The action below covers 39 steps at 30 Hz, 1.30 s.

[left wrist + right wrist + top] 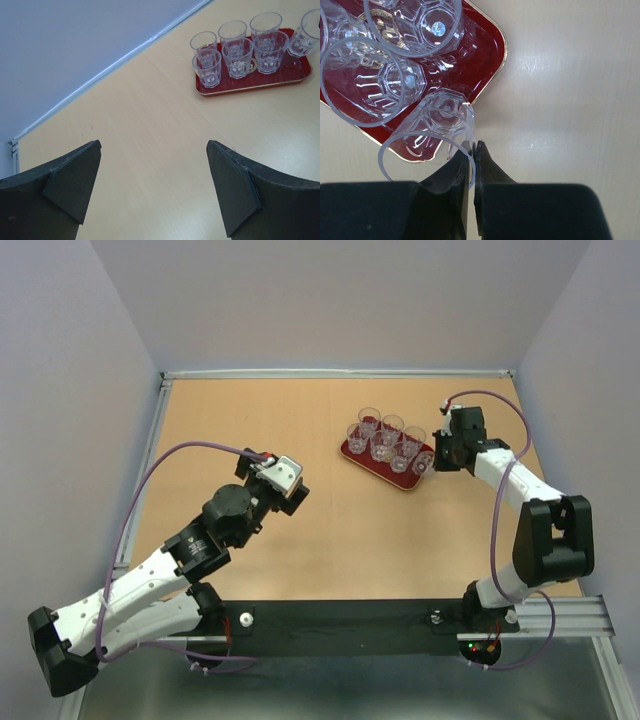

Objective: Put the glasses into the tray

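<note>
The tilted glass in my right gripper will next go down and toward the other glasses, onto the tray's near corner (pixel 411 476) (pixel 426 123), because empty red surface shows there.
The dark red tray (pixel 352 452) lies at the table's back right and holds several clear glasses (pixel 385 445). My right gripper (pixel 436 455) is shut on the rim of one more clear glass (pixel 424 462), held over the tray's near right corner. In the right wrist view that glass (pixel 432 137) is tilted, its wall pinched between the fingers (pixel 465 165), above the tray's corner (pixel 485 40). My left gripper (pixel 296 492) is open and empty at mid-table, well left of the tray. The left wrist view shows the tray (pixel 292 77) and glasses (pixel 237 55) far ahead.
Grey walls enclose the table on three sides. A metal rail (pixel 340 373) runs along the back edge. A black strip with the arm bases (pixel 340 625) lies at the near edge. Bare wood (pixel 230 420) spreads left of the tray.
</note>
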### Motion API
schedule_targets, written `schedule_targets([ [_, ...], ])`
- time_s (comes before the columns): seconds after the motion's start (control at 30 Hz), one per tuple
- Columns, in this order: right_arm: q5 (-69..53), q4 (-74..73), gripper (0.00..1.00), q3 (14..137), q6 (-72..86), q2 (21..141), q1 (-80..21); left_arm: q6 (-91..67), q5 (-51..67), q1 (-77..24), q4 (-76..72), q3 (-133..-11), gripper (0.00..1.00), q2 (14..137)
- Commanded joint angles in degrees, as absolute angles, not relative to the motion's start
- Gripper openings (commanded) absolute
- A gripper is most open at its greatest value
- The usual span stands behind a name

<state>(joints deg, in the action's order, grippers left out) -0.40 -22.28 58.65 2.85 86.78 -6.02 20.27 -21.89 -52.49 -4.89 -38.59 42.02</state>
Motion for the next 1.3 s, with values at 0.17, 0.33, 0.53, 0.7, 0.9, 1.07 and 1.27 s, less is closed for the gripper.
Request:
schedule_targets([
  [0.17, 0.4, -19.6, 0.0, 64.6, 5.8, 90.0, -5.8, 20.2, -22.0, -52.5, -7.0, -38.4, 0.99, 40.7],
  [0.33, 0.4, -19.5, 0.01, 65.6, 5.9, 92.5, -5.8, 20.2, -22.0, -52.5, -7.0, -38.3, 0.99, 40.6],
  [0.53, 0.4, -19.4, 0.06, 66.7, 6.0, 94.3, -5.8, 20.2, -21.9, -52.5, -6.9, -38.3, 0.99, 40.6],
  [0.7, -1.9, -19.5, 0.17, 66.9, 5.7, 94.9, -5.8, 20.3, -21.7, -52.5, -7.0, -38.2, 0.99, 40.5],
  [0.9, -1.8, -19.5, 0.37, 67.1, 5.4, 95.0, -5.8, 20.4, -21.6, -52.5, -7.0, -38.2, 0.99, 40.4],
  [1.07, -2.3, -19.5, 0.46, 67.7, 4.9, 94.9, -5.8, 20.4, -21.4, -52.5, -6.9, -38.2, 0.99, 40.6],
  [1.27, -1.4, -19.4, 0.53, 67.7, 3.7, 91.4, -5.8, 20.3, -21.4, -52.5, -7.0, -38.2, 0.99, 40.5],
])
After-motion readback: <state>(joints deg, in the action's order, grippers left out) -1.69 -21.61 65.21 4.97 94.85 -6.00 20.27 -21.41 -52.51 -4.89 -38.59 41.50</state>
